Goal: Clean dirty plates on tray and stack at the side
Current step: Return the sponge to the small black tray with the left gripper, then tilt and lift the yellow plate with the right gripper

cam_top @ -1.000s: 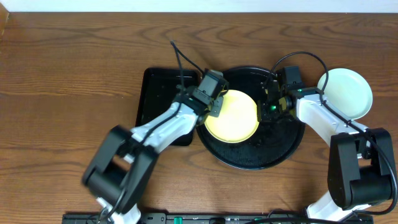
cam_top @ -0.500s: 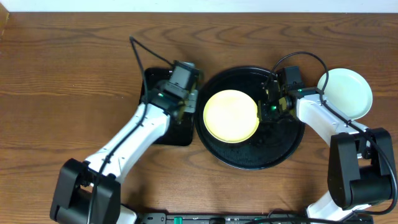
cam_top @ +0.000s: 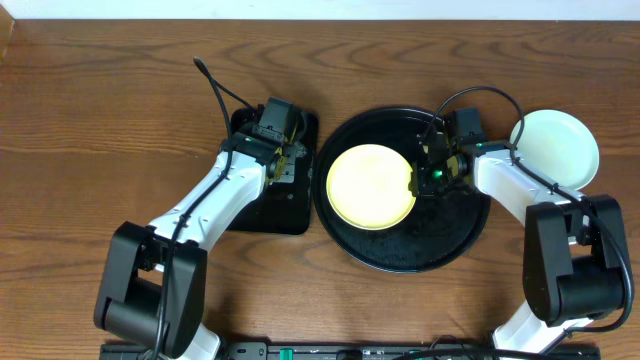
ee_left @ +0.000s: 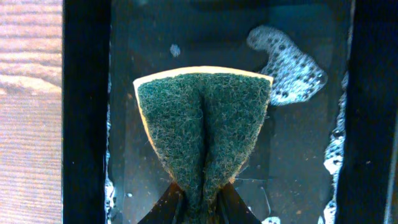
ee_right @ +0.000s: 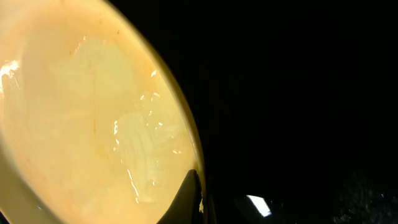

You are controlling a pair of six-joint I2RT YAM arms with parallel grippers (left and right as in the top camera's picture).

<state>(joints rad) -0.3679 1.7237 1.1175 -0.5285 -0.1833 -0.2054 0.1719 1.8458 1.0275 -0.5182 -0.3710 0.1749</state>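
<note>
My right gripper lifts next, moves over the pale mint plate (cam_top: 555, 148) and lowers to release the yellow plate's rim, since the mint plate lies to its right in the overhead view.
A pale yellow plate (cam_top: 371, 186) lies on the round black tray (cam_top: 440, 235), its face wet and glossy in the right wrist view (ee_right: 81, 118). My right gripper (cam_top: 425, 178) is shut on the plate's right rim, one dark finger (ee_right: 189, 196) lying on the inner face. A pale mint plate (cam_top: 555, 148) rests on the table to the right of the tray. My left gripper (cam_top: 283, 165) hovers over the rectangular black tray (cam_top: 255, 215), shut on a green scouring sponge (ee_left: 205, 124) with a yellow edge, pinched into a fold between the fingers.
The rectangular tray (ee_left: 84, 124) holds shallow soapy water with a patch of foam (ee_left: 289, 65). It sits just left of the round tray, almost touching it. Brown wooden table surrounds both trays.
My left arm has swung left, carrying the sponge off the yellow plate and over to the rectangular tray. The right gripper stays on the plate's rim.
</note>
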